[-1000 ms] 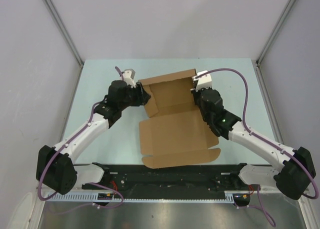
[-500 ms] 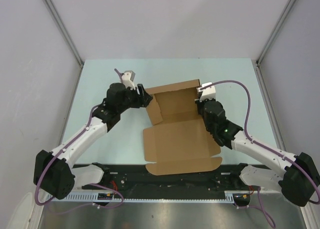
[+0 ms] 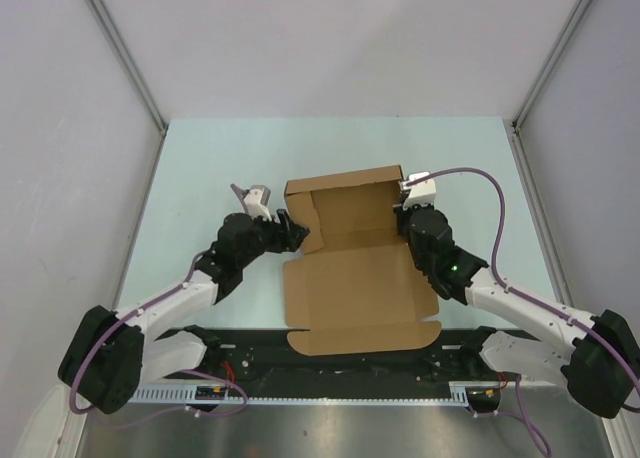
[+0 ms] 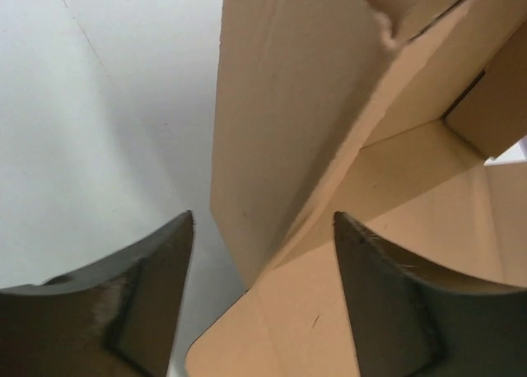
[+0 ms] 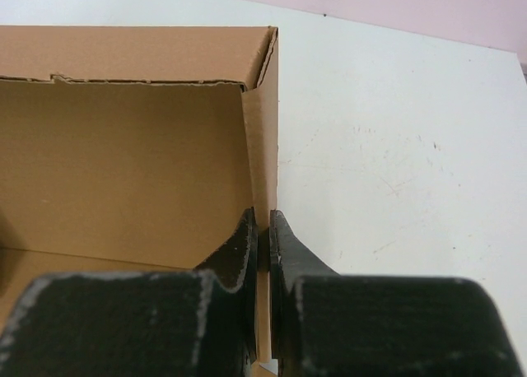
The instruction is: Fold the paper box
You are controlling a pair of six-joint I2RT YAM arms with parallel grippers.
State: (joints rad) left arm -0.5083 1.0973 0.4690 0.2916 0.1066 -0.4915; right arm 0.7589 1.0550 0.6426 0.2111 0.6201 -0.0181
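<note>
My right gripper draws the box's pinched side back a little toward the black bar next and releases it there, because the box's raised back stands crooked.
The paper box, plain brown cardboard, lies half folded mid-table, its back wall raised and its wide front panel flat. My right gripper is shut on the box's upright right side wall, which stands pinched between the jaws next to the box's inside face. My left gripper is closing at the box's left side. In the left wrist view its fingers stand apart on either side of the leaning left flap, without touching it.
The pale green table is fenced by grey walls left, right and behind. A black rail with the arm bases runs along the near edge, and the box's front flap reaches it.
The left gripper has drawn back toward the near side and is now closing. The right gripper has pulled the box nearer and squared it up.
</note>
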